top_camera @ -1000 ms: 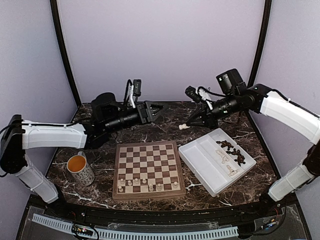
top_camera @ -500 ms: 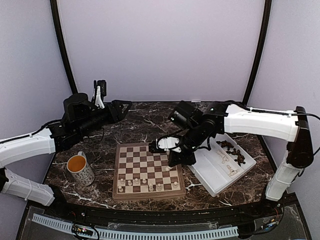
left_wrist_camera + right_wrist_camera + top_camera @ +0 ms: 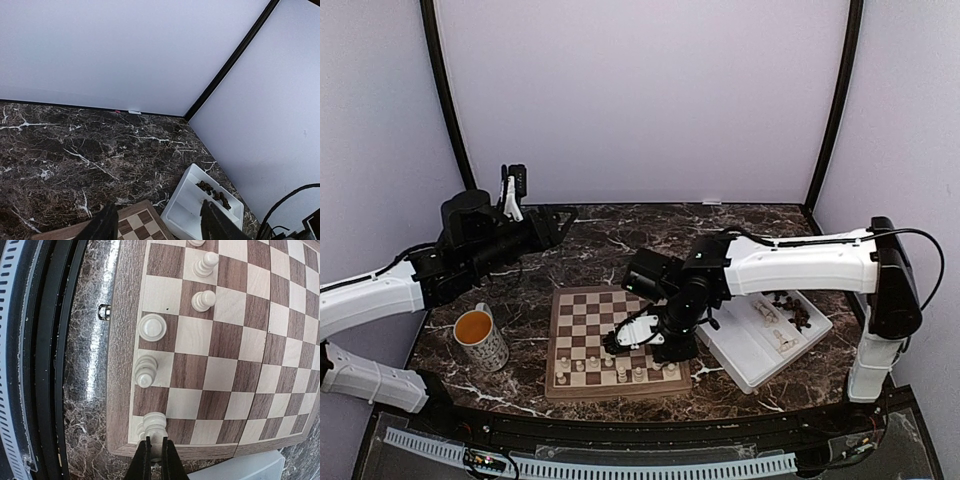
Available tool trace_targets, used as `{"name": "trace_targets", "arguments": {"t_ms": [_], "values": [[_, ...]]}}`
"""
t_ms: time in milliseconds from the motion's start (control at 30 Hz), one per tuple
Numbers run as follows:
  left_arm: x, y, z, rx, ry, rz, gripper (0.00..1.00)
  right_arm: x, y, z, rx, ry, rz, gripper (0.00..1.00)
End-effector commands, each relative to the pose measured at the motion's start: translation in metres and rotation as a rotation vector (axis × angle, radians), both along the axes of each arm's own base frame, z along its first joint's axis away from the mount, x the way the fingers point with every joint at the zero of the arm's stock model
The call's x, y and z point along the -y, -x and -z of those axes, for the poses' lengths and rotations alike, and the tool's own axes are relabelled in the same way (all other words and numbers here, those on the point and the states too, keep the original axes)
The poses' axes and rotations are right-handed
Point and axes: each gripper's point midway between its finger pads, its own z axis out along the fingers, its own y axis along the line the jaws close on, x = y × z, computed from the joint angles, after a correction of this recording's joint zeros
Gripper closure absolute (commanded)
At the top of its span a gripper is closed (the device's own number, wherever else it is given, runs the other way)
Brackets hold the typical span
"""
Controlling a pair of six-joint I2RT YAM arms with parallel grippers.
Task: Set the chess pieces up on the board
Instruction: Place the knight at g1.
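The dark square (image 3: 656, 376) (image 3: 150, 400) between the corner piece and the next cream one is empty. I should lower my right gripper onto it and let go of the cream piece in its fingers.
The board (image 3: 610, 308) lies at mid-table with several cream chess pieces (image 3: 582, 366) along its near rows. My right gripper (image 3: 667, 358) hangs over the board's near right corner. In the right wrist view its thin fingers (image 3: 145, 460) are shut on a cream piece (image 3: 155, 426), which is over the square next to the corner square of the board (image 3: 225, 365). Other cream pieces (image 3: 151, 326) stand along that edge. My left gripper (image 3: 555, 215) is raised at the back left. It is open (image 3: 157, 227) with nothing between its fingers. Dark pieces (image 3: 790, 305) lie in the tray.
A white compartmented tray (image 3: 740, 345) sits right of the board and also shows in the left wrist view (image 3: 185, 212). A mug (image 3: 480, 340) of orange liquid stands left of the board. The black front rail (image 3: 55, 365) runs close to the board's near edge.
My right arm swung from the back of the table over the tray and down to the board's near right corner with a cream piece. The left arm drew back to the left.
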Motion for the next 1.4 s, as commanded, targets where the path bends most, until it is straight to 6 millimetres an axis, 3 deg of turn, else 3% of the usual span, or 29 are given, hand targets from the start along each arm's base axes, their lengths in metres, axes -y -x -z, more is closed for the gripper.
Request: {"name": "trace_targets", "arguments": {"t_ms": [0,467,1000,1367], "values": [[-0.007,0.002,0.004,-0.008,0.002,-0.015,0.42,-0.006,0.002,-0.001,0.019,0.019,-0.023,0.97],[-0.008,0.003,0.012,-0.020,-0.001,-0.018,0.42,-0.007,0.009,0.018,0.017,0.081,-0.043,0.97],[-0.007,0.003,0.021,-0.039,0.005,-0.010,0.41,-0.010,0.007,0.023,0.025,0.088,-0.035,0.93],[-0.005,0.003,0.026,-0.051,0.004,-0.001,0.42,-0.015,0.008,0.018,0.030,0.068,-0.026,0.79]]}}
